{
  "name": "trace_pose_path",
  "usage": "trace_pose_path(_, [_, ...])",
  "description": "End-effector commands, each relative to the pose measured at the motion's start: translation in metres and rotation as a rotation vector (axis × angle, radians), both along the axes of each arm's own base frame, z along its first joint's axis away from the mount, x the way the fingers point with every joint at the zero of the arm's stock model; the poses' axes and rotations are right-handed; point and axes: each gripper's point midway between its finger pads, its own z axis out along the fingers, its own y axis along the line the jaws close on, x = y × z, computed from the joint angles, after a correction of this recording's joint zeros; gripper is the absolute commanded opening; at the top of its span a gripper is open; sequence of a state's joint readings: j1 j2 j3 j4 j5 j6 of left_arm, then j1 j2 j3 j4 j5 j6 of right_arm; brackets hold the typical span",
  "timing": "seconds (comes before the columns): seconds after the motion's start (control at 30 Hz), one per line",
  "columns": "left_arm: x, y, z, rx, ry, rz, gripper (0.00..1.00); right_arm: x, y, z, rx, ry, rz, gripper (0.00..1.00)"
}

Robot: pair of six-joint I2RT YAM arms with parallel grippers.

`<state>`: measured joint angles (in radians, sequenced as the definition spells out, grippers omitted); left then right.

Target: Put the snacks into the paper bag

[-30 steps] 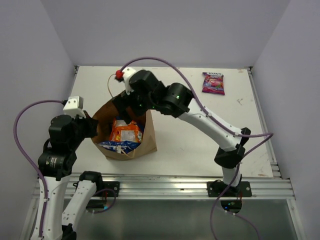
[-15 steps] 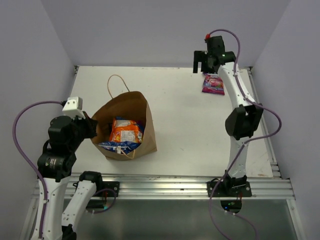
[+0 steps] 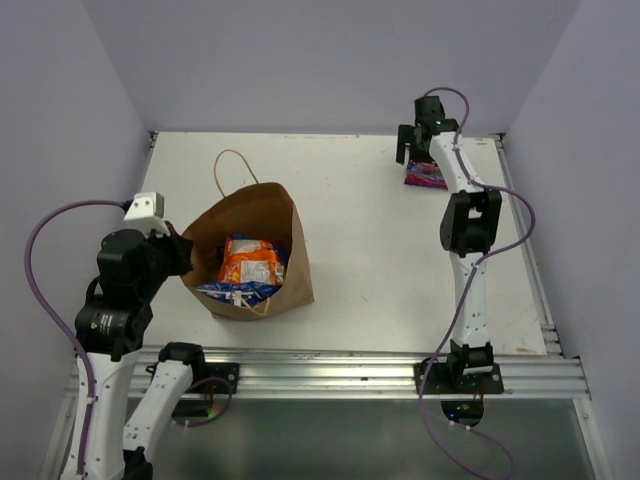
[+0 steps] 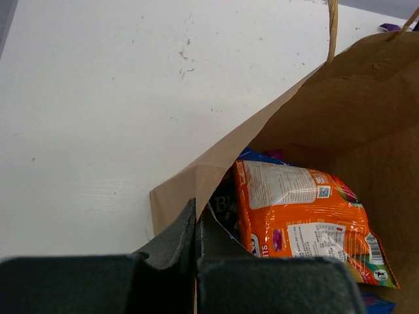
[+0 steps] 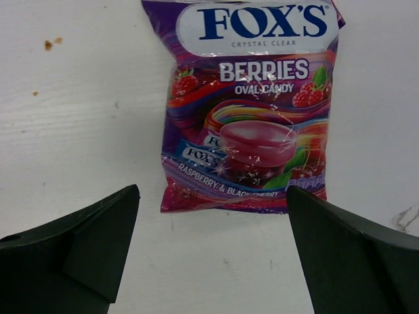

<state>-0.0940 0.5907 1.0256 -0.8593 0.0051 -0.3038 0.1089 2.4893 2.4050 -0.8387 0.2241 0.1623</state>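
Observation:
The robot's right gripper next needs to go down onto the middle of the Fox's Berries packet and close, because its open fingers still hang above the packet on the tabletop.
The brown paper bag stands open at the table's left-centre. An orange packet and a blue packet lie inside it. My left gripper is shut on the bag's left rim; in the left wrist view the gripper pinches the paper bag's edge, with the orange packet just inside. My right gripper hangs open over a pink-magenta packet at the far right. In the right wrist view the gripper straddles the near edge of this Fox's Berries packet, not touching it.
The bag's twisted handle loops up behind it; the handle also shows in the left wrist view. The table's back edge and right rail are close to the right gripper. Walls enclose the table on three sides.
My right arm has swung from over the bag to the far right corner and come down over the pink-magenta packet. The left gripper and bag have not moved.

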Motion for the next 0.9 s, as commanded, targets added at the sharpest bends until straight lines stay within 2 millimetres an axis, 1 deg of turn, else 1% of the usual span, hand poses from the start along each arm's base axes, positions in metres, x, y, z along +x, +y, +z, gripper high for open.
trace_pose_path(0.0, [0.000, 0.005, 0.013, 0.009, -0.020, 0.027, 0.00, 0.014, -0.020, 0.000, -0.075, -0.039, -0.035, 0.99])
trace_pose_path(0.03, [0.001, 0.005, 0.013, 0.008, -0.014, 0.029, 0.00, 0.014, -0.021, -0.005, -0.080, -0.031, -0.037, 0.99])
trace_pose_path(0.07, [0.001, 0.005, 0.013, 0.008, -0.014, 0.029, 0.00, 0.012, -0.022, -0.018, -0.087, -0.007, -0.041, 0.99])
trace_pose_path(0.13, [0.002, 0.004, 0.013, 0.007, -0.008, 0.027, 0.00, 0.010, -0.023, -0.030, -0.089, 0.017, -0.043, 0.99])
trace_pose_path(0.17, [0.002, 0.004, 0.013, 0.008, -0.006, 0.026, 0.00, 0.008, -0.023, -0.040, -0.089, 0.036, -0.044, 0.99])
trace_pose_path(0.27, [0.003, 0.004, 0.014, 0.009, 0.000, 0.028, 0.00, 0.003, -0.024, -0.054, -0.086, 0.072, -0.047, 0.99])
trace_pose_path(0.3, [0.003, 0.004, 0.014, 0.010, 0.003, 0.028, 0.00, -0.001, -0.021, -0.064, -0.075, 0.095, -0.039, 0.99])
trace_pose_path(0.33, [0.003, 0.004, 0.015, 0.008, 0.000, 0.028, 0.00, -0.003, -0.022, -0.067, -0.069, 0.107, -0.036, 0.97])
trace_pose_path(0.37, [0.003, 0.004, 0.015, 0.012, 0.001, 0.027, 0.00, -0.008, -0.021, -0.072, -0.062, 0.132, -0.039, 0.90])
trace_pose_path(0.4, [0.003, 0.005, 0.015, 0.012, -0.001, 0.030, 0.00, -0.012, -0.021, -0.075, -0.058, 0.149, -0.038, 0.54])
trace_pose_path(0.43, [0.003, 0.005, 0.015, 0.013, -0.001, 0.029, 0.00, -0.014, -0.021, -0.077, -0.048, 0.160, -0.036, 0.30])
trace_pose_path(0.47, [0.003, 0.005, 0.014, 0.014, 0.001, 0.029, 0.00, -0.019, -0.021, -0.079, -0.047, 0.181, -0.037, 0.13])
trace_pose_path(0.5, [0.004, 0.004, 0.014, 0.012, -0.002, 0.026, 0.00, -0.024, -0.020, -0.080, -0.042, 0.196, -0.033, 0.00])
trace_pose_path(0.53, [0.004, 0.004, 0.013, 0.011, -0.001, 0.027, 0.00, -0.022, -0.017, -0.065, -0.023, 0.169, -0.022, 0.00])
trace_pose_path(0.57, [0.006, 0.004, 0.014, 0.009, -0.008, 0.024, 0.00, -0.029, -0.015, -0.067, -0.014, 0.184, -0.011, 0.00])
trace_pose_path(0.6, [0.006, 0.003, 0.012, 0.005, -0.006, 0.019, 0.00, -0.029, -0.011, -0.056, -0.002, 0.166, 0.006, 0.00])
trace_pose_path(0.63, [0.006, 0.002, 0.012, 0.003, -0.012, 0.016, 0.00, -0.025, -0.004, -0.023, 0.028, 0.092, 0.028, 0.00])
trace_pose_path(0.67, [0.008, 0.001, 0.012, -0.001, -0.021, 0.013, 0.00, -0.031, 0.001, -0.014, 0.045, 0.086, 0.047, 0.00])
trace_pose_path(0.7, [0.009, 0.000, 0.012, -0.007, -0.023, 0.008, 0.00, -0.032, 0.008, 0.004, 0.065, 0.057, 0.071, 0.00])
trace_pose_path(0.73, [0.010, -0.001, 0.009, -0.008, -0.022, 0.009, 0.00, -0.036, 0.024, 0.047, 0.121, -0.015, 0.123, 0.00])
trace_pose_path(0.8, [0.012, -0.001, 0.009, -0.010, -0.029, 0.010, 0.00, -0.042, 0.043, 0.091, 0.190, -0.098, 0.169, 0.00])
trace_pose_path(0.83, [0.013, -0.001, 0.006, -0.010, -0.026, 0.010, 0.00, -0.048, 0.063, 0.117, 0.241, -0.143, 0.215, 0.00])
trace_pose_path(0.87, [0.013, -0.005, 0.006, -0.020, -0.030, -0.013, 0.00, -0.059, 0.081, 0.162, 0.291, -0.218, 0.280, 0.00])
